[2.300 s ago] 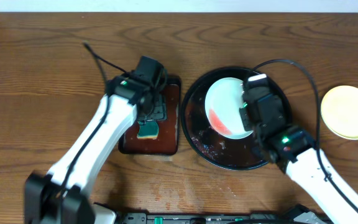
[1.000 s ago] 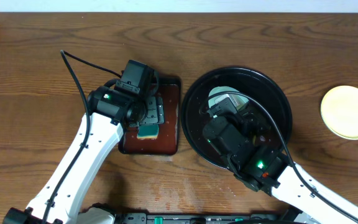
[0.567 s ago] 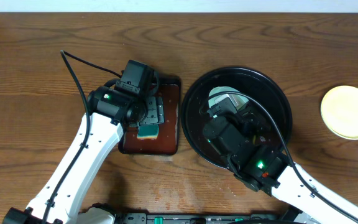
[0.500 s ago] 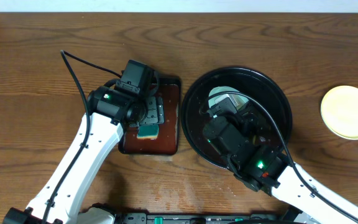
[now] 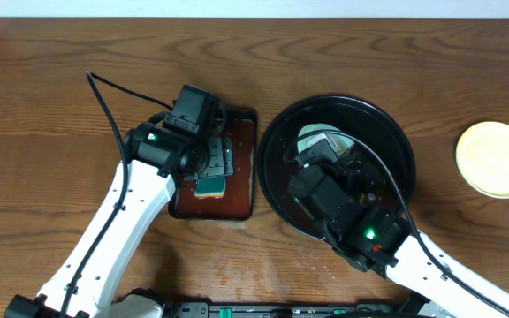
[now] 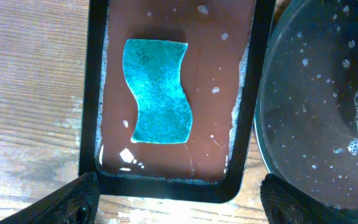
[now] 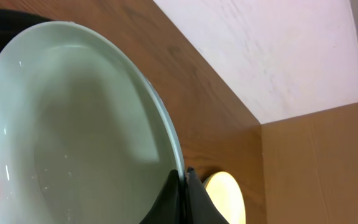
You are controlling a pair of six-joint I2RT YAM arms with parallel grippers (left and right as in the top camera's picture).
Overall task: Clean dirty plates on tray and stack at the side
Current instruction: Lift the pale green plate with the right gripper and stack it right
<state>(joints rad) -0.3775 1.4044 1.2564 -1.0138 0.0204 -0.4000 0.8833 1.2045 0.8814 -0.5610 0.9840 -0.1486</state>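
My right gripper swings down toward the pale yellow plate [image 5: 497,159] next to release the pale green plate on top, since the yellow one lies uncovered beside the black tray [image 5: 396,132].
My right gripper [image 7: 182,180] is shut on the rim of a pale green plate [image 7: 73,130] and holds it tilted over the round black tray [image 5: 396,132]. In the overhead view the arm hides most of that plate [image 5: 312,137]. A faint red smear shows at its lower left edge in the right wrist view. A pale yellow plate [image 5: 497,159] lies on the table to the right, also seen past the fingers in the right wrist view [image 7: 225,196]. My left gripper [image 6: 179,199] is open above the near end of the reddish-brown tray [image 6: 222,81], which holds a teal sponge [image 6: 159,91].
The rectangular reddish-brown tray [image 5: 241,177] lies just left of the black tray, wet with droplets. The black tray's wet rim [image 6: 272,124] shows in the left wrist view. A pale wall [image 7: 278,50] stands behind the table.
Since 2.3 s ago my right arm has swung over the black tray and tipped the pale green plate up. The left arm shifted slightly left. Nothing has moved in the last second.
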